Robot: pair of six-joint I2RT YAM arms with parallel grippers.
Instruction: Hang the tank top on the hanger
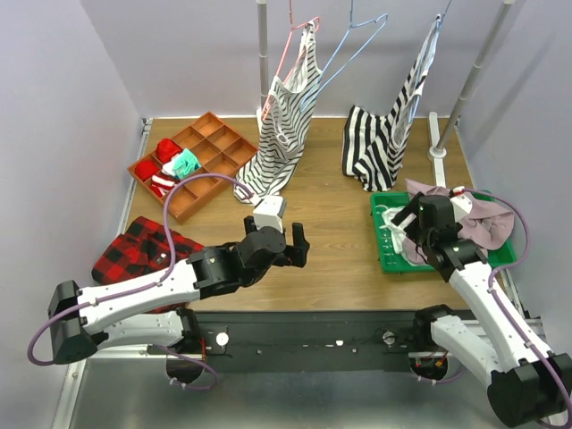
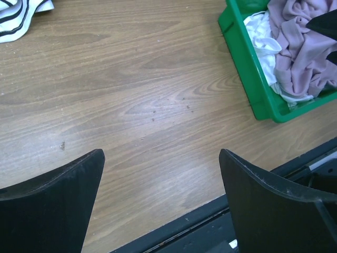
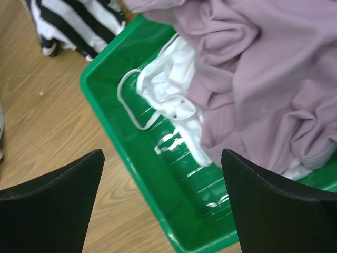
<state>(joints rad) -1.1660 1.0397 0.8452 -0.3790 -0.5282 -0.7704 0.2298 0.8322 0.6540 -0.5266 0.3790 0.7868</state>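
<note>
The tank top's folded far edge (image 1: pixel 416 187) (image 3: pixel 156 5) is past the bin's far rim, and my right gripper should move outward and down onto it next.
The mauve-pink tank top (image 1: pixel 487 222) lies crumpled in a green bin (image 1: pixel 382 257) at the right, on top of a white garment (image 3: pixel 168 89). It shows in the right wrist view (image 3: pixel 263 79) and the left wrist view (image 2: pixel 305 47). The pale blue-grey hanger (image 1: pixel 355 43) hangs empty on the rail at the back. My right gripper (image 1: pixel 404 239) is open and empty over the bin's left part (image 3: pixel 161 153), just left of the tank top. My left gripper (image 1: pixel 299 248) is open and empty above bare table (image 2: pixel 161 153) near the front edge.
A pink hanger (image 1: pixel 297 45) holds a striped top (image 1: pixel 284 125); another striped top (image 1: pixel 393 134) hangs to the right. An orange divided tray (image 1: pixel 210 147) with small items sits back left. A red plaid garment (image 1: pixel 134 250) lies front left. Rack poles (image 1: pixel 263 45) stand at the back.
</note>
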